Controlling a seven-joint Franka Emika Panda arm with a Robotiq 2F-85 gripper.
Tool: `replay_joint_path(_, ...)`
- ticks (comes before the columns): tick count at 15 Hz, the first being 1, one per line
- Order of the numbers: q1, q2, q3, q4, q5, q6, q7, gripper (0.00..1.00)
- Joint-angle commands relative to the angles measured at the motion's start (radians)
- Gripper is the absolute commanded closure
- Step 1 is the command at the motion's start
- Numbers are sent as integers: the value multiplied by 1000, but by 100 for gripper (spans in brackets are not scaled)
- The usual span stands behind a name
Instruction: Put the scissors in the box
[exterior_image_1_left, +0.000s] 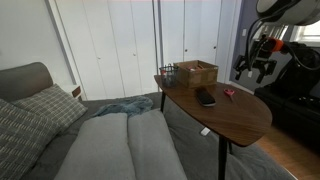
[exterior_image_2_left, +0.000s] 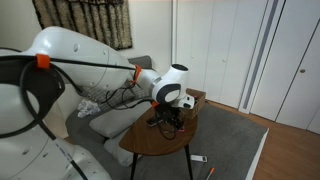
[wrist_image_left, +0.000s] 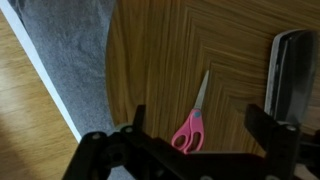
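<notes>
The scissors (wrist_image_left: 191, 122) lie flat on the tabletop below the spread fingers. Next, my open gripper moves down and closes on the red handles near the blades.
The small red-handled scissors (wrist_image_left: 191, 122) lie flat on the wooden table, blades pointing away from me in the wrist view. They also show as a red speck near the table's edge in an exterior view (exterior_image_1_left: 229, 92). My gripper (wrist_image_left: 200, 128) is open and hovers above them, fingers either side of the handles, not touching. It also shows in both exterior views (exterior_image_1_left: 256, 68) (exterior_image_2_left: 167, 117). The light-brown box (exterior_image_1_left: 197, 72) stands at the far end of the table.
A flat black oblong object (wrist_image_left: 290, 70) lies on the table beside the scissors, also in an exterior view (exterior_image_1_left: 205, 97). A small dark wire basket (exterior_image_1_left: 167, 72) stands next to the box. A grey sofa (exterior_image_1_left: 110, 140) borders the oval table (exterior_image_1_left: 240, 118).
</notes>
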Motion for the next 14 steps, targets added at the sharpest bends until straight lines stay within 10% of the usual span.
replay_joint_path(1,-20,94,48,34,19,18,145,0)
replay_joint_path(14,6,304,90,139,-11,82,306,47)
